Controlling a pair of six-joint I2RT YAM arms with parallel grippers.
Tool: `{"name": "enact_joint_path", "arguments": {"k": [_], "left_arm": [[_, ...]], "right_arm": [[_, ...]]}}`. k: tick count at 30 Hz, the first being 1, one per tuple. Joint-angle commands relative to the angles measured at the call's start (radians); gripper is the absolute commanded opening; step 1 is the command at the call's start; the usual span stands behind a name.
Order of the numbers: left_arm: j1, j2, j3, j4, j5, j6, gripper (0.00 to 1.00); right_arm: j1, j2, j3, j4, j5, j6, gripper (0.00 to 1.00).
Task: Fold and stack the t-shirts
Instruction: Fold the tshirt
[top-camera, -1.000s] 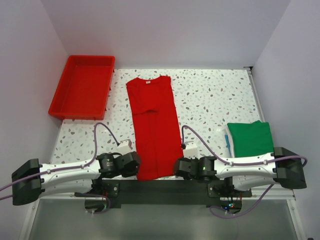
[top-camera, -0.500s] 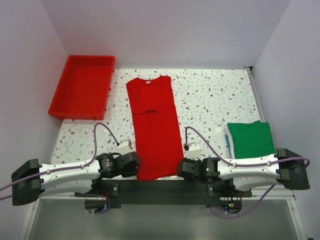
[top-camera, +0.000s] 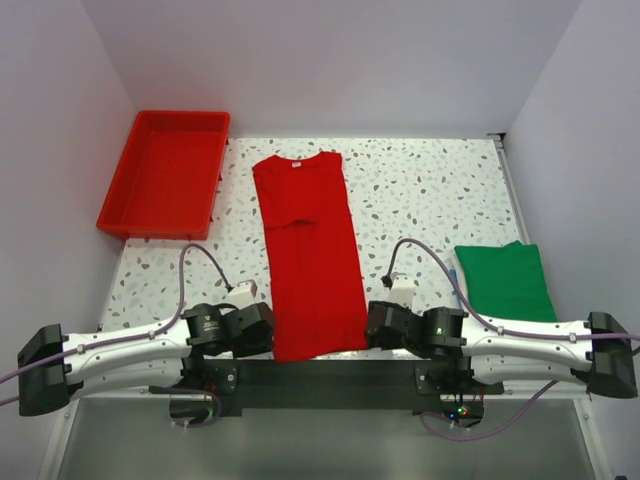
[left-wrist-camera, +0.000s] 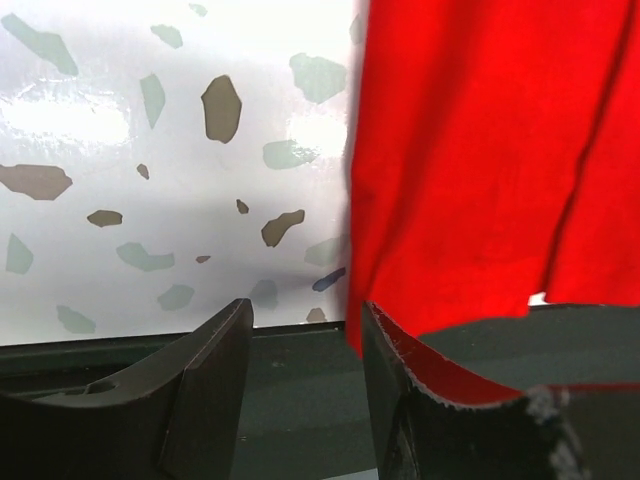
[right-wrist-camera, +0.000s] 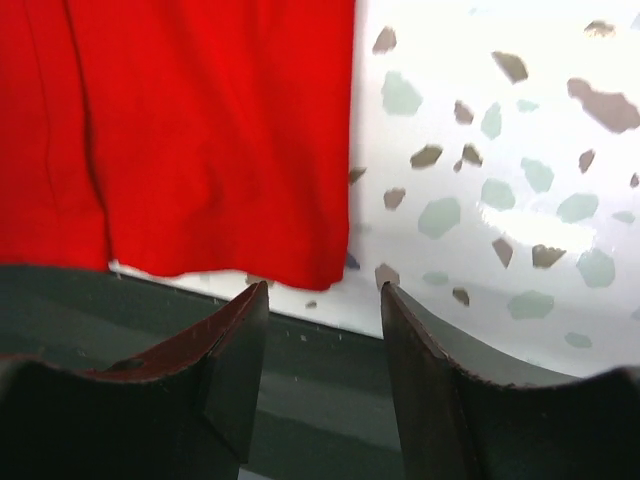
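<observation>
My left gripper lowers and shifts toward the t-shirt next, closing on its corner, since the red t-shirt's near corner (top-camera: 279, 355) (left-wrist-camera: 362, 322) only brushes one finger.
A bright red t-shirt (top-camera: 308, 250) lies flat on the speckled table, folded into a long narrow strip, with its collar and white label at the far end. My left gripper (top-camera: 268, 330) sits at the shirt's near left corner. In the left wrist view that gripper (left-wrist-camera: 305, 335) is open with nothing between its fingers, and the red cloth (left-wrist-camera: 480, 150) brushes the tip of its right finger (left-wrist-camera: 395, 370). My right gripper (top-camera: 373, 325) is open just off the near right corner. In the right wrist view the hem (right-wrist-camera: 200, 130) lies just beyond that gripper (right-wrist-camera: 322, 305). A green t-shirt (top-camera: 503, 278) lies folded at the right.
A red plastic tray (top-camera: 165, 170) stands at the far left, partly over the table's edge. A thin teal edge (top-camera: 455, 285) shows beside the green shirt. The dark base rail (top-camera: 320, 375) runs along the near edge, right under the red shirt's hem.
Both grippers have gone from shut to open at the red shirt's near corners. The right arm has drawn back to the right, the left slightly to the left. The shirt has stayed put.
</observation>
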Motion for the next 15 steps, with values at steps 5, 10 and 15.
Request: {"name": "enact_joint_path", "arguments": {"k": [5, 10, 15], "left_arm": [[-0.019, 0.075, -0.015, 0.095, 0.049, -0.026, 0.49], [-0.036, 0.072, -0.049, 0.153, 0.065, -0.045, 0.47], [-0.066, 0.069, -0.083, 0.177, 0.069, -0.078, 0.47]], "right_arm": [[-0.235, -0.013, -0.113, 0.267, -0.228, -0.114, 0.52], [-0.246, 0.024, -0.142, 0.330, -0.291, -0.102, 0.52], [-0.246, 0.044, -0.185, 0.379, -0.342, -0.063, 0.50]]}}
